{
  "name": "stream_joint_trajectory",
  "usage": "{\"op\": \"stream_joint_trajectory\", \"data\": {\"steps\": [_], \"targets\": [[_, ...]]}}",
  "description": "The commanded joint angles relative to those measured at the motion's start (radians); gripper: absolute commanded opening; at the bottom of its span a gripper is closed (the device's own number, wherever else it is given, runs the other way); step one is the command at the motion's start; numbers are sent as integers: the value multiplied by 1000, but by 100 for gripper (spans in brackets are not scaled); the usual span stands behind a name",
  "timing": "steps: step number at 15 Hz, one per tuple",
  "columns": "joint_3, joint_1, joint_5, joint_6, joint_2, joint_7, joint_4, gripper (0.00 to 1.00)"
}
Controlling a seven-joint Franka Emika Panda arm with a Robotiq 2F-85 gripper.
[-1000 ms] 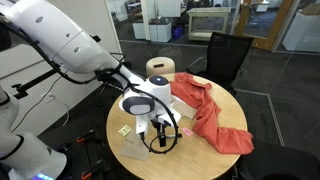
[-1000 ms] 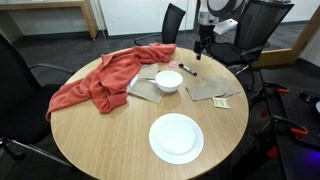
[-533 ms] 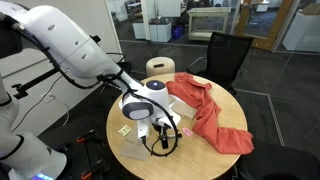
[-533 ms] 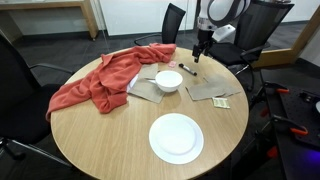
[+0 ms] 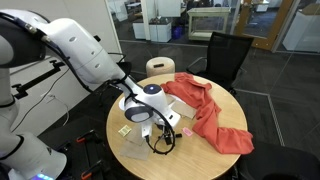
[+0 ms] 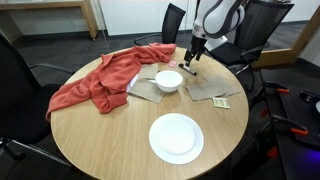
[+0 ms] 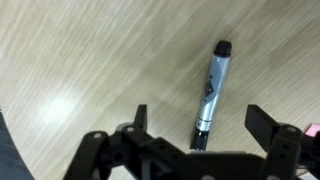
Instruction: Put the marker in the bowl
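Note:
I need to move my gripper outward toward the red cloth next, and then I need to bring it down onto the far end of the marker (image 6: 187, 70).
The marker (image 7: 209, 92) lies flat on the wooden table, a thin stick with a silver-grey body and dark ends. In the wrist view it lies between my two fingers, with its near end under the gripper body. My gripper (image 7: 200, 122) is open and empty, just above it. In an exterior view the gripper (image 6: 191, 58) hovers over the marker (image 6: 187, 70) at the far side of the table. The small white bowl (image 6: 168, 81) stands a short way from it, beside the red cloth. In an exterior view the arm (image 5: 150, 103) hides the bowl.
A wide flat white plate (image 6: 176, 137) sits at the near side of the round table (image 6: 100, 140). A red cloth (image 6: 105, 80) is draped over the table edge. Flat brown sheets (image 6: 213, 92) lie by the bowl. Office chairs surround the table.
The gripper has moved lower and a little sideways, closer to the marker and the bowl. The marker, bowl and plate have not moved.

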Motion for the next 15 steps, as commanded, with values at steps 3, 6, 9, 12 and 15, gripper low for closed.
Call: {"op": "stream_joint_trajectory", "data": {"steps": [3,6,9,12,15], "targets": [[2,24,18,21,83,93,104,100],[0,29,18,8,120,119,156,100],[0,30,17,-3,154,130,198,100],[-1,29,18,-7,182,131,229,74],[2,25,23,-11,200,132,250,51]]}}
